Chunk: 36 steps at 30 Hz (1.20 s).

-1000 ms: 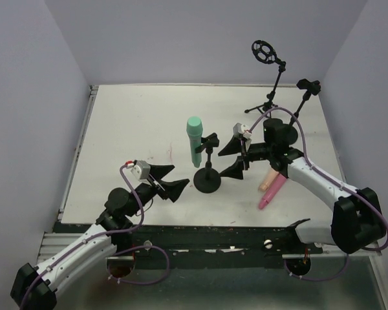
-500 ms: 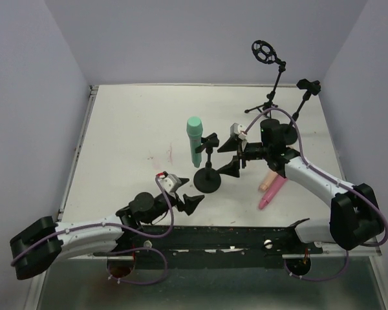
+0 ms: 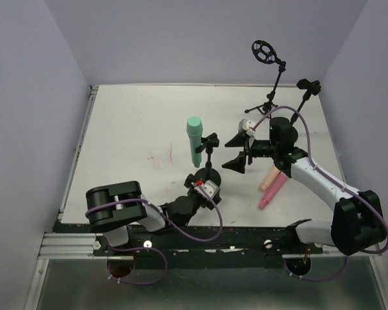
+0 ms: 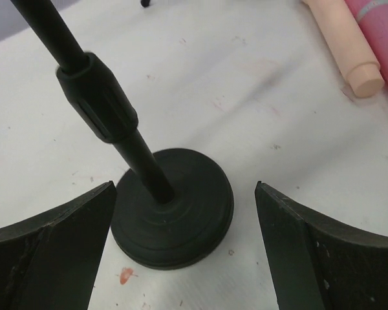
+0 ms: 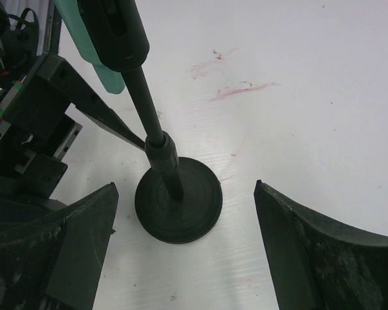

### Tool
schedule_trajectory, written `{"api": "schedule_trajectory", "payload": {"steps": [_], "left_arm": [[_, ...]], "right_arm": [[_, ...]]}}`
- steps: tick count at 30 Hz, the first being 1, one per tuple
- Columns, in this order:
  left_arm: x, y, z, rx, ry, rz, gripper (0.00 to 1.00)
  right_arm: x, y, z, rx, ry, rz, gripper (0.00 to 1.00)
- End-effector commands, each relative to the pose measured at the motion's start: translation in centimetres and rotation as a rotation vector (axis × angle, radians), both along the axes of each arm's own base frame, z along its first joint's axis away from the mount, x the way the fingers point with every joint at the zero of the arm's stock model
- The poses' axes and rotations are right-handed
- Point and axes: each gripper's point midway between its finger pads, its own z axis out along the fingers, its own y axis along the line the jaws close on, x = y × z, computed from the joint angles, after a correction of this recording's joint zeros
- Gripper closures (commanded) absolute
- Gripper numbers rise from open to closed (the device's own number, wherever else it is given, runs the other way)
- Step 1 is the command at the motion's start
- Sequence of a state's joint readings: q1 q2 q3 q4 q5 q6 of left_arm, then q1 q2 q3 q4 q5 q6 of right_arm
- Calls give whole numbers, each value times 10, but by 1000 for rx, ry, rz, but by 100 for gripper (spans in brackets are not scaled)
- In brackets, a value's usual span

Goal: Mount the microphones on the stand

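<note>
The collar on the black pole is next for my left gripper, which will move outward and slightly up, then bring its open fingers around it.
A mint green microphone sits in the clip of a black stand with a round base; its handle also shows in the right wrist view. A peach microphone and a pink microphone lie side by side on the table, right of the stand. The peach one and the pink one show in the left wrist view too. My left gripper is open, low, at the near side of the base. My right gripper is open and empty, just right of the stand.
Two more black stands are at the back right: a tripod one with a ring holder and one with a clip. The white table has faint red marks. My left arm's wrist shows in the right wrist view.
My left arm has swung from the left side across to the near side of the stand's base. My right gripper has drawn slightly back to the right.
</note>
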<state>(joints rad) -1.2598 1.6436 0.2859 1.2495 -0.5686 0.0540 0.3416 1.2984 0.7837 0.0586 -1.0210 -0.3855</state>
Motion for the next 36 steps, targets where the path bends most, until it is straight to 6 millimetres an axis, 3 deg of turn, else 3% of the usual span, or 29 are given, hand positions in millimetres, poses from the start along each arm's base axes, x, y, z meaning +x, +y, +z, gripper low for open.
{"api": "schedule_trajectory", "payload": {"steps": [1, 5, 9, 19, 22, 30, 33, 36], "left_arm": [[23, 6, 75, -275, -144, 176, 5], [28, 1, 71, -266, -140, 194, 5], [34, -3, 72, -275, -140, 231, 18], [56, -5, 87, -303, -167, 329, 31], [56, -7, 89, -307, -169, 324, 42], [54, 1, 100, -330, -178, 297, 89], [51, 4, 110, -359, -191, 222, 97], [51, 14, 120, -427, -172, 122, 100]], "right_arm": [[-2, -4, 2, 4, -2, -6, 7], [-3, -3, 1, 6, 6, -1, 7], [-2, -5, 2, 7, 6, -8, 6], [0, -8, 3, 11, 11, -18, 7], [2, -10, 5, 14, 10, -25, 6], [2, -12, 5, 17, 14, -26, 7], [1, -12, 4, 18, 18, -22, 7], [2, -13, 4, 18, 15, -24, 7]]}}
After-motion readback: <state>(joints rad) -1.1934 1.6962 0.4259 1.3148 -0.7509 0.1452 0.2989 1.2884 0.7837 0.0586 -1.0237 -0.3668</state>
